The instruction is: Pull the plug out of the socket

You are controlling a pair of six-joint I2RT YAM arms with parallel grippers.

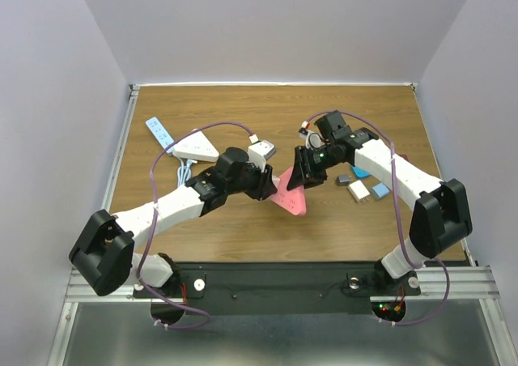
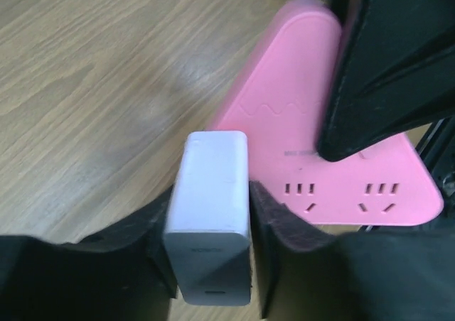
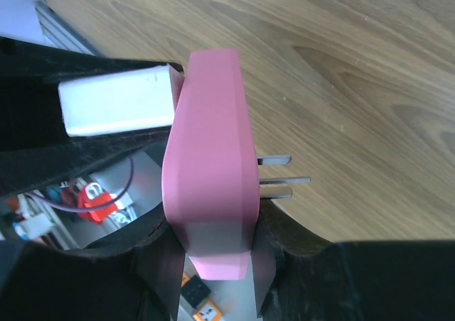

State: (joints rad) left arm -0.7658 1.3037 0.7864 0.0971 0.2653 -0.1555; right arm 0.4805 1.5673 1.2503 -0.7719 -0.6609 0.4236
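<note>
My left gripper has bare wood beside the adapters below it, to its right in the top view, so I will pull the plug off, lower it there and release.
A pink triangular socket (image 1: 291, 196) hangs above the table's middle with my right gripper (image 1: 306, 172) shut on it. In the right wrist view the two jaws press its flat sides (image 3: 210, 136), and metal prongs (image 3: 281, 175) stick out of its back. A white block-shaped plug (image 2: 213, 193) is seated in the pink socket (image 2: 284, 122) at its lower left corner. My left gripper (image 2: 213, 192) has closed on this plug, a finger against each side. The right wrist view shows the plug (image 3: 117, 108) still against the socket's face.
A white triangular socket (image 1: 196, 147) and a white power strip (image 1: 159, 131) lie at the back left. Several small adapters (image 1: 360, 189) lie on the wood under the right arm. The right gripper's black finger (image 2: 384, 72) hangs over the pink socket's face.
</note>
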